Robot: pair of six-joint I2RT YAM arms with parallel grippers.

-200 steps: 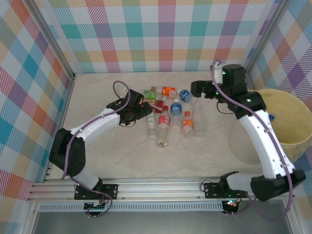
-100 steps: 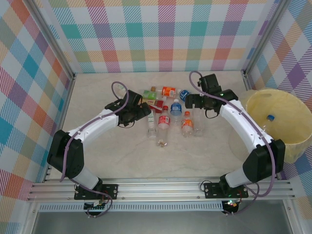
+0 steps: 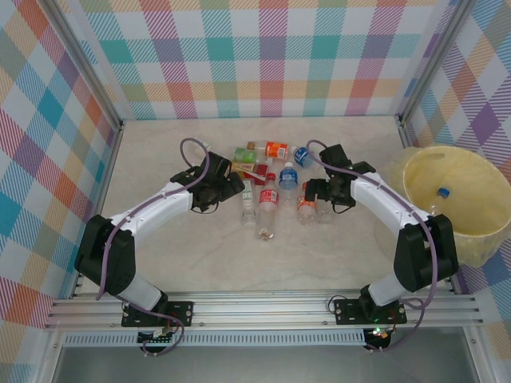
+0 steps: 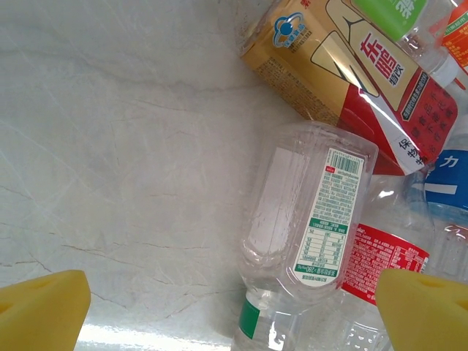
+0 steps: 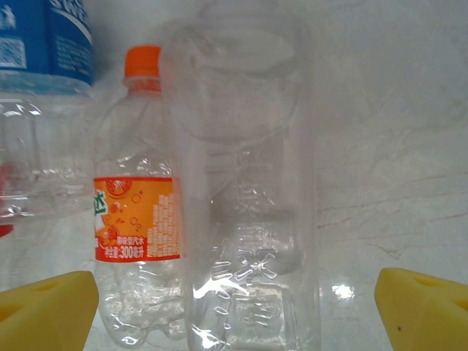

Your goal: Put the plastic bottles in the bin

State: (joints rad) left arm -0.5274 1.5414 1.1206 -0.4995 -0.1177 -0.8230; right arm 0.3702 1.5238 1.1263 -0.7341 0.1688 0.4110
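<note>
The open fingers are already to both sides, and the near half of the clear bottle [image 3: 323, 211] [image 5: 252, 281] lies below my right gripper. My right gripper needs to lower onto it next.
Several plastic bottles [image 3: 268, 194] lie in a cluster mid-table. My left gripper [image 3: 232, 186] is open at the cluster's left edge. In the left wrist view its yellow fingertips [image 4: 41, 311] stand wide apart [image 4: 234, 314], low over a clear bottle with a green-and-white label [image 4: 307, 212]. My right gripper [image 3: 318, 195] is open low over the cluster's right side. Its fingertips [image 5: 424, 307] straddle [image 5: 234, 311] a clear bottle without a label [image 5: 248, 205] and an orange-labelled bottle [image 5: 139, 219]. The bin [image 3: 479, 231] stands at the right with a blue-capped bottle [image 3: 441, 192] inside.
A gold and red drink carton [image 4: 344, 66] lies among the bottles beside the left gripper. A red-labelled bottle [image 4: 387, 256] and a blue-labelled one [image 5: 51, 44] crowd the targets. Checked walls enclose the table on three sides.
My right arm has come down over the right side of the bottle cluster. The left arm has hardly moved.
</note>
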